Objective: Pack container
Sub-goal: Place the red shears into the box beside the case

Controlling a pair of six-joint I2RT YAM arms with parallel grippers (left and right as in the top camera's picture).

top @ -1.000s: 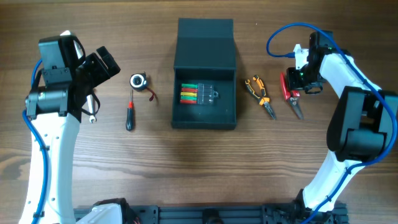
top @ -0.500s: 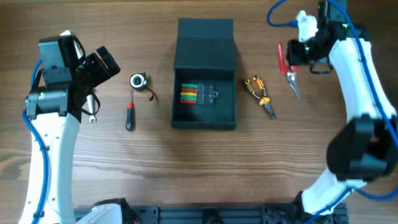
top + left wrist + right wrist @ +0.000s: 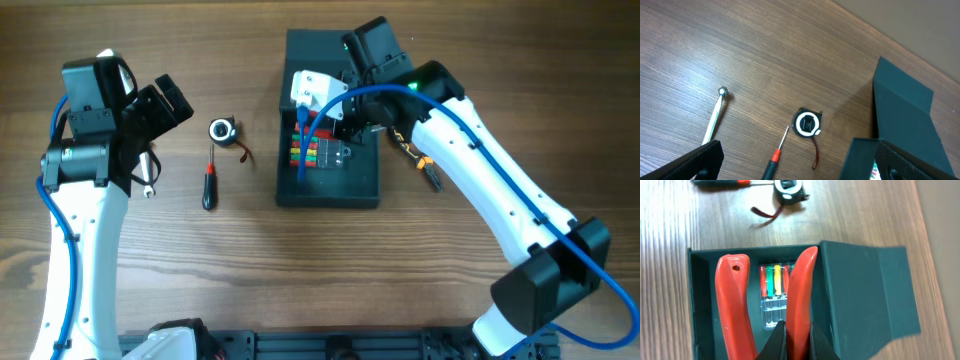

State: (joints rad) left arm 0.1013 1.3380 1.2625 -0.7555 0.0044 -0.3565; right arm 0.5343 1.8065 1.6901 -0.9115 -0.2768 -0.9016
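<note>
The clear case leaves the near part of the container's bottom bare, so the robot's right gripper needs to move back and down over that part and release the red-handled shears [image 3: 732,305].
The dark teal-grey container [image 3: 330,198] stands open at the table's middle, its lid [image 3: 330,70] folded back. A clear case of coloured bits [image 3: 315,152] lies inside. My right gripper [image 3: 796,340] is shut on one handle of red-handled shears [image 3: 732,305] and holds them above the open container [image 3: 700,305]; the shears' blades are out of view. In the overhead view the right wrist [image 3: 345,105] hangs over the box. My left gripper [image 3: 165,105] is open and empty, raised above the table left of the container [image 3: 902,115].
A tape measure [image 3: 222,130], a red-and-black screwdriver [image 3: 209,186] and a silver wrench [image 3: 148,180] lie left of the container. Orange-handled pliers [image 3: 420,155] lie to its right, partly under my right arm. The tape measure also shows in the left wrist view [image 3: 806,124].
My right arm lifted the red shears from the table's right side and swung left, now over the open container. The left arm has not moved.
</note>
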